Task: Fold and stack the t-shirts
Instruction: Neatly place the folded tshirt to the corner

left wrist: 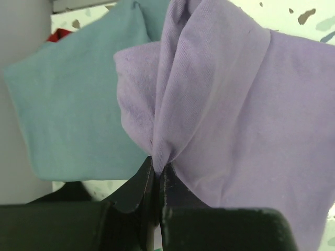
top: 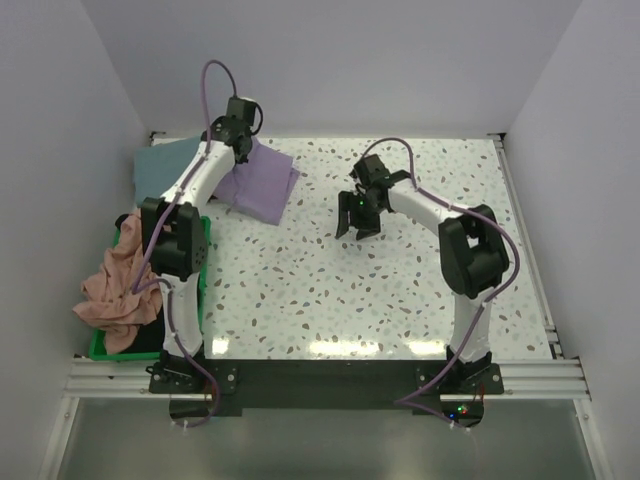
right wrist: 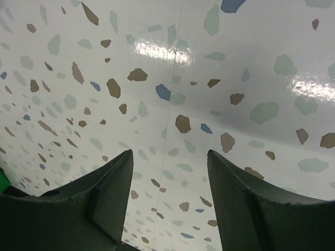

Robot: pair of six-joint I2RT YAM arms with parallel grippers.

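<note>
My left gripper is holding the lavender t-shirt, and the teal t-shirt (top: 165, 165) lies to the gripper's left in the top view. I will raise the gripper, carry the lavender t-shirt over there and lower it to release.
A folded lavender t-shirt (top: 262, 182) lies at the back left of the table, and my left gripper (top: 238, 140) is shut on a pinched fold of it (left wrist: 220, 120). The cloth bunches up into the closed tips of that gripper (left wrist: 158, 168). A folded teal t-shirt (top: 165, 165) lies flat just left of it, partly under the lavender one (left wrist: 78, 115). A salmon pink t-shirt (top: 122, 285) hangs crumpled over the green bin. My right gripper (top: 358, 222) hovers open over bare tabletop near the middle, with nothing between its fingers (right wrist: 112, 193).
The green plastic bin (top: 205, 262) stands at the left edge beside the left arm, with dark cloth under the pink shirt. White walls close in on the left, back and right. The speckled tabletop (top: 330, 290) spreads in front of the right gripper.
</note>
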